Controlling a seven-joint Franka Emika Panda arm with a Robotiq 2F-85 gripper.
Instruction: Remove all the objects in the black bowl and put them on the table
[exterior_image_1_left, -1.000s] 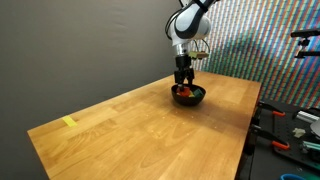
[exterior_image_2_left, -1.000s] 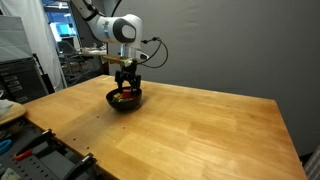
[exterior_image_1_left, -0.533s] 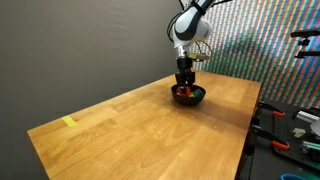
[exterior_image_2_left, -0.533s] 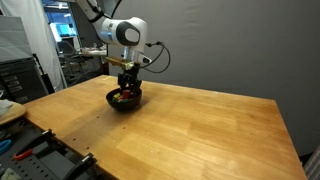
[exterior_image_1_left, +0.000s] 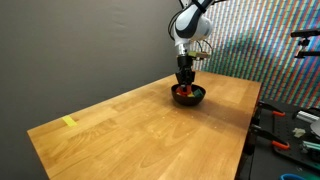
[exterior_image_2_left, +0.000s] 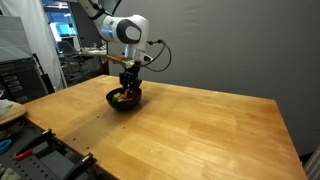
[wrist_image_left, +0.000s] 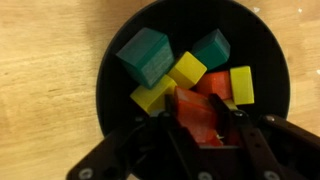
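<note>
My gripper raises the red-orange block next, crosses over to the bare tabletop beside the bowl, toward the yellow tape mark, then lowers and releases it.
The black bowl (exterior_image_1_left: 188, 96) (exterior_image_2_left: 124, 100) stands on the wooden table (exterior_image_1_left: 150, 130) (exterior_image_2_left: 200, 130) near its far end. In the wrist view the bowl (wrist_image_left: 108, 62) holds several small blocks: two teal-green (wrist_image_left: 145, 55), three yellow (wrist_image_left: 187, 70), an orange one (wrist_image_left: 212, 83) and a red-orange one (wrist_image_left: 197, 122). My gripper (wrist_image_left: 194, 108) reaches straight down into the bowl (exterior_image_1_left: 185, 84) (exterior_image_2_left: 127, 88). Its dark fingers (wrist_image_left: 168, 113) press against both sides of the red-orange block, which still lies among the others. The bowl's near inside is hidden by the fingers.
A flat yellow tape mark (exterior_image_1_left: 69, 122) lies near the table's left corner. A bench with tools (exterior_image_1_left: 290, 130) stands past the table's edge. Shelving and clutter (exterior_image_2_left: 25, 75) fill the space beside the table.
The jaws have drawn in from wide open onto the red-orange block. The arm has stayed over the bowl, and the bowl has not moved.
</note>
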